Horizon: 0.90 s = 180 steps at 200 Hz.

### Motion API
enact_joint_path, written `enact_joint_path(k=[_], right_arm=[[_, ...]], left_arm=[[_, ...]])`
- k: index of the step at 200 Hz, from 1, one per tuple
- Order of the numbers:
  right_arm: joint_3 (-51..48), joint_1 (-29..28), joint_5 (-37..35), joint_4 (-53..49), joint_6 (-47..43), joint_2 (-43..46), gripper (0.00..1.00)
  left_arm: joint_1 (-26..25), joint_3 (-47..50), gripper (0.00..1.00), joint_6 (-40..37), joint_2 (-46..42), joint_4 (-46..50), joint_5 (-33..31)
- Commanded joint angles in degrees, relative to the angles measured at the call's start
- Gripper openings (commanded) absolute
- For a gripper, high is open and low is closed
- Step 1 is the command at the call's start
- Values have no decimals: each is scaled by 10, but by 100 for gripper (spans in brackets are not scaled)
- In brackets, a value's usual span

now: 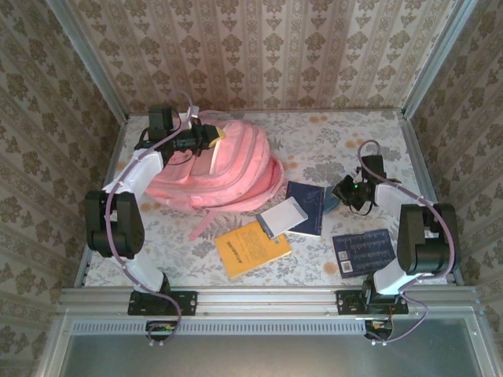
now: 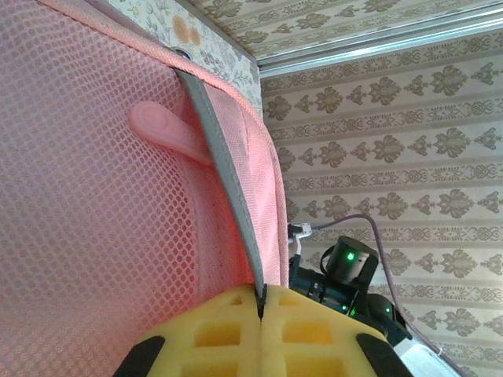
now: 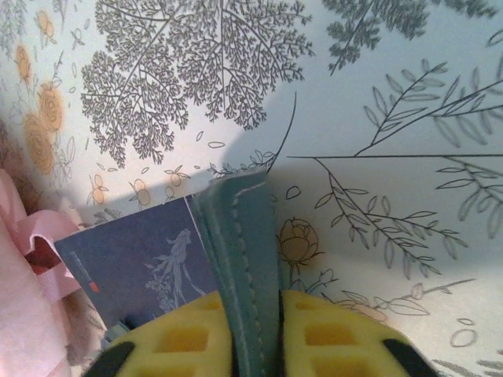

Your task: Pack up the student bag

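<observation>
The student bag (image 1: 224, 169) lies beyond the dark blue book, so my right gripper should next carry the teal cover past that book, into the bag, and release it.
The student bag (image 1: 224, 169) is a big pink backpack lying at the back left of the table. My left gripper (image 1: 211, 135) is at its top rear edge. In the left wrist view its yellow pads (image 2: 314, 330) are shut on a grey trim strip (image 2: 228, 181) that runs along the bag's pink mesh (image 2: 94, 236). My right gripper (image 1: 341, 193) is at the right of a dark blue book (image 1: 306, 206). In the right wrist view it (image 3: 253, 305) is shut on the edge of a teal stitched cover (image 3: 242, 236), which stands upright between the pads beside the blue book (image 3: 137, 267).
A yellow book (image 1: 251, 247) and a white-grey notebook (image 1: 281, 217) lie in front of the bag. Another dark blue book (image 1: 364, 251) lies near the right arm's base. A pink strap (image 1: 206, 220) trails toward the yellow book. Wallpapered walls enclose the table.
</observation>
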State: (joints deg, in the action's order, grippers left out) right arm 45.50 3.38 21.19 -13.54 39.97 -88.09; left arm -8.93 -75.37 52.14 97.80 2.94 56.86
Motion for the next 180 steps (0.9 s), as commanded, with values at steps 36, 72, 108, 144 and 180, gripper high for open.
enact_joint_path(k=[36,72,108,144,180], right_arm=[[30,-38,-133,-87,-55,148,0],[54,-92,-63,-37,-34,168,0],[113,-161,36,17,-18,114,0],[145,-190,156,159,81,36,0],[214,-243,164,205,147,-44,0]], left_arm=[[5,-73,0,40,-9,-28,52],[4,-131,0,53,-22,-1,63],[5,-174,0,33,-29,34,105],[6,-131,0,58,-53,-21,118],[3,-112,0,79,-78,-53,122]])
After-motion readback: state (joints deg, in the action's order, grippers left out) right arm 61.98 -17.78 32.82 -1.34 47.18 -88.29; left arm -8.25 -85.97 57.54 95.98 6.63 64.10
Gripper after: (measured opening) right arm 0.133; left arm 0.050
